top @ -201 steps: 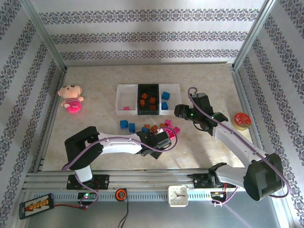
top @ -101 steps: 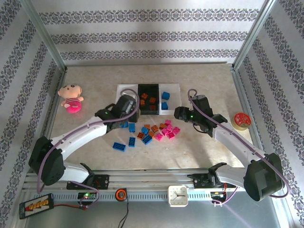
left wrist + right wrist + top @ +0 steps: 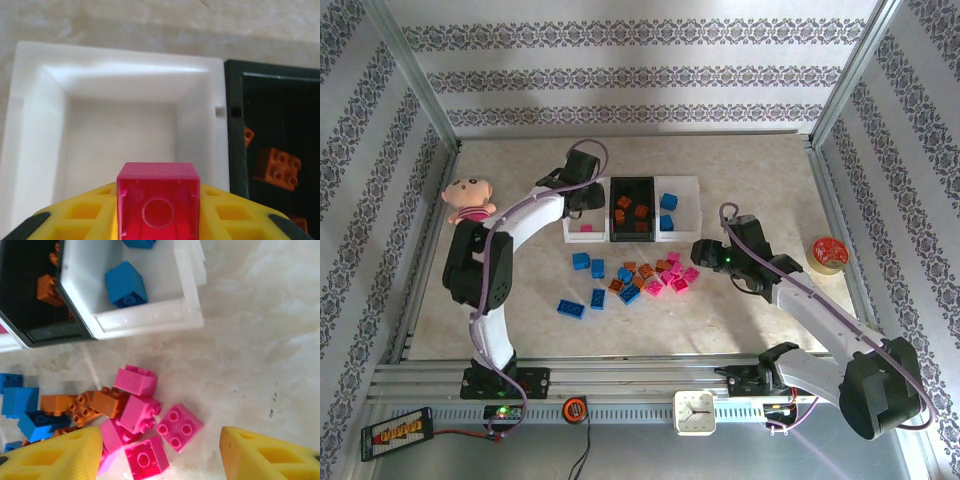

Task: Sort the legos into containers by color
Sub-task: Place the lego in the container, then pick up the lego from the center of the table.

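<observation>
Next, my right gripper draws back and down onto the pink lego with its hollow bottom (image 3: 679, 285) (image 3: 146, 458) showing, since bare tabletop along the lego's near side leaves finger room.
My left gripper (image 3: 158, 212) is shut on a magenta lego (image 3: 156, 172), held just above the left white container (image 3: 35, 150). From above, that gripper (image 3: 582, 198) hangs over this container (image 3: 569, 215), where one pink lego (image 3: 586, 228) lies. The black container (image 3: 632, 181) holds orange legos (image 3: 632, 212). The right white container (image 3: 693, 205) holds blue legos (image 3: 668, 202). Loose legos lie in front: pink (image 3: 675, 280), orange (image 3: 638, 270), blue (image 3: 585, 262). My right gripper (image 3: 698, 250) is open above the pink legos (image 3: 179, 427), fingers (image 3: 60, 455) apart and touching none.
A pink plush doll (image 3: 470, 205) sits at the left edge. A round red tin (image 3: 829, 253) stands at the right edge. Metal frame posts and patterned walls close in the table on three sides. Two blue legos (image 3: 571, 308) lie nearer the front.
The left arm has swung from the loose pile at the front up to the left white container, carrying the magenta lego. The right gripper has shifted slightly nearer, over the pink legos.
</observation>
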### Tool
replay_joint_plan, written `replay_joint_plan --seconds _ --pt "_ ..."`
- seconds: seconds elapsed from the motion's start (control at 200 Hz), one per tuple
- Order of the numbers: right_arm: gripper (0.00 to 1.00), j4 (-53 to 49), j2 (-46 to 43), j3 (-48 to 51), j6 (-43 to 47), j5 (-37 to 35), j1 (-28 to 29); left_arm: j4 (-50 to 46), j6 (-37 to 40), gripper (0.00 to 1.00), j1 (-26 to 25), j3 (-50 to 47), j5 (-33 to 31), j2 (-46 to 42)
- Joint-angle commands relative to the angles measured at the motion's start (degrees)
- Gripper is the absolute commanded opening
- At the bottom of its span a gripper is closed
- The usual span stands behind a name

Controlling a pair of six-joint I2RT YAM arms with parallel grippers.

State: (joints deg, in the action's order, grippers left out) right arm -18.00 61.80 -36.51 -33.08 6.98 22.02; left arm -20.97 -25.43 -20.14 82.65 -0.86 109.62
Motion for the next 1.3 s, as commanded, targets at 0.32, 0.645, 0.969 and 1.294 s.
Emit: replay_joint_plan --seconds 0.32,0.645,0.969,1.294 --pt "0.66 -2.66 2.38 3.0 1.5 2.14 4.0 -2.26 -1.16 0.75 0.54 3.62 6.02 -3.89" --pt "0.65 -2.43 11.61 -1.2 3.58 -2.45 13.53 5.47 -5.59 1.0 -5.45 -19.15 9.78 -27.66" --pt "0.62 -4.93 20.53 -6.34 6.7 -7.82 16.55 4.55 -11.24 1.0 -8.7 -37.47 8.87 -46.89" --pt "0.54 -5.54 26.3 -8.96 6.97 -11.41 18.75 1.19 -14.03 1.0 -8.69 -45.01 5.94 -58.19"
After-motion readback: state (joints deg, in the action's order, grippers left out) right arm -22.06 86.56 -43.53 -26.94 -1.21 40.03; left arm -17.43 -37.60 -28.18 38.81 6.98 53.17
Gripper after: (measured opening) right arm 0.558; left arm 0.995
